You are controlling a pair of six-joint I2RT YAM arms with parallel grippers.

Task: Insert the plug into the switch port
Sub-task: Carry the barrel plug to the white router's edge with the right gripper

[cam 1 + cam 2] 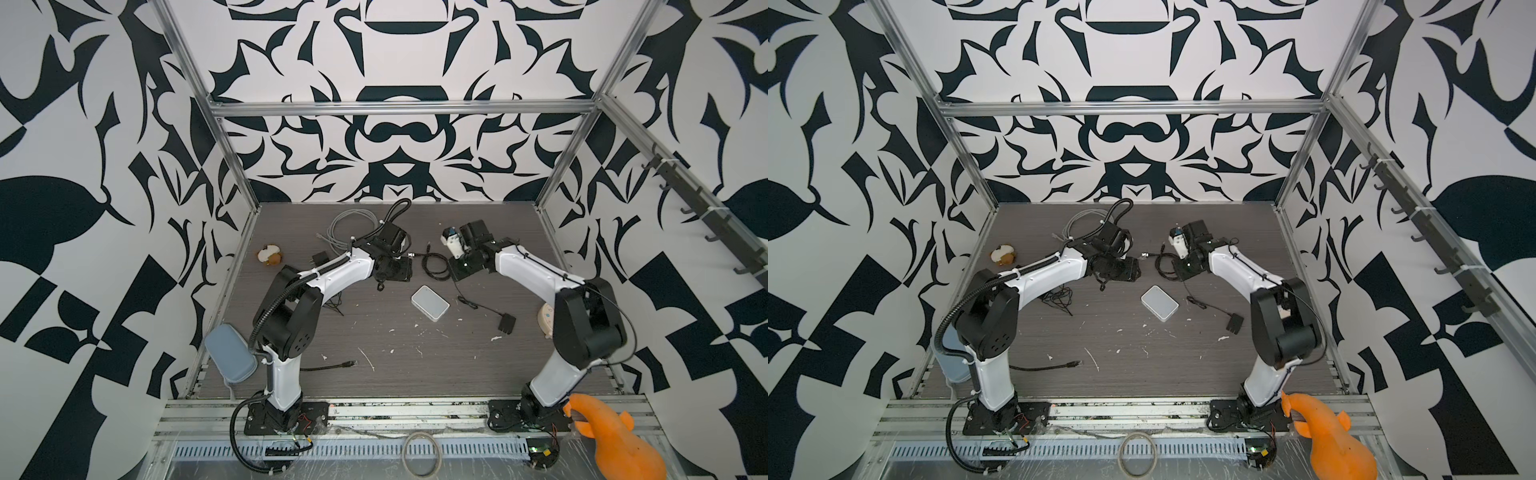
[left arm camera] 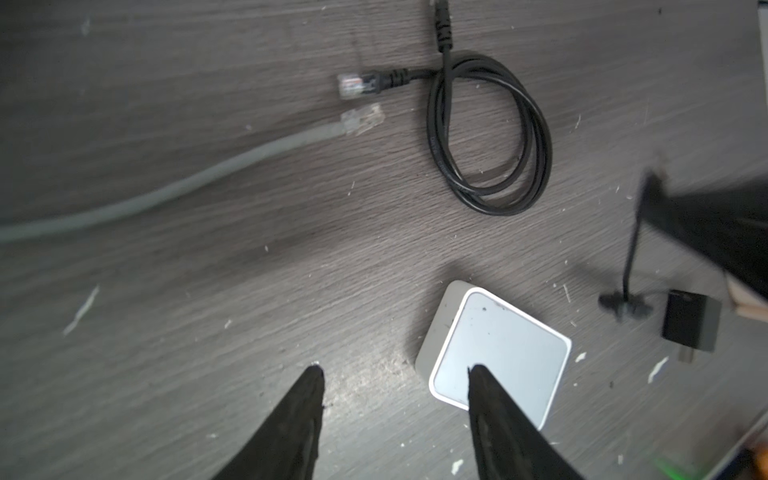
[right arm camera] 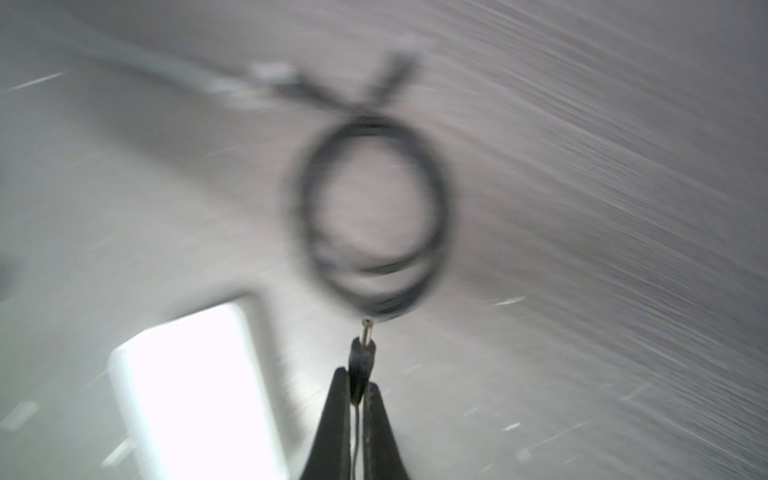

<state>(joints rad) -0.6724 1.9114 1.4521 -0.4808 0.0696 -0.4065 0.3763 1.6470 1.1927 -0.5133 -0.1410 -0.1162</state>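
The right gripper draws back, lowers and releases the plug next at the right edge of the white switch (image 1: 429, 292) (image 3: 229, 336), below and back from the gripper.
The switch (image 1: 430, 302) (image 1: 1159, 302) is a small white square box lying flat mid-table; its port does not show. My right gripper (image 3: 357, 376) is shut on the plug (image 3: 362, 349), a small black plug with a metal tip that sticks out past the fingertips, its thin wire trailing back between them. It hangs above the table, behind and to the right of the switch (image 3: 195, 395), which is blurred here. My left gripper (image 2: 395, 370) is open and holds nothing. It hovers over bare table beside the switch (image 2: 498, 353), one finger (image 2: 498, 415) overlapping its corner.
A coiled black network cable (image 1: 434, 266) (image 2: 490, 137) and a grey cable (image 1: 353, 224) (image 2: 166, 191) lie behind the switch. A black adapter (image 1: 506, 323) on the thin wire sits to its right. A grey case (image 1: 230, 353) and an orange toy (image 1: 611, 440) stand at the front corners.
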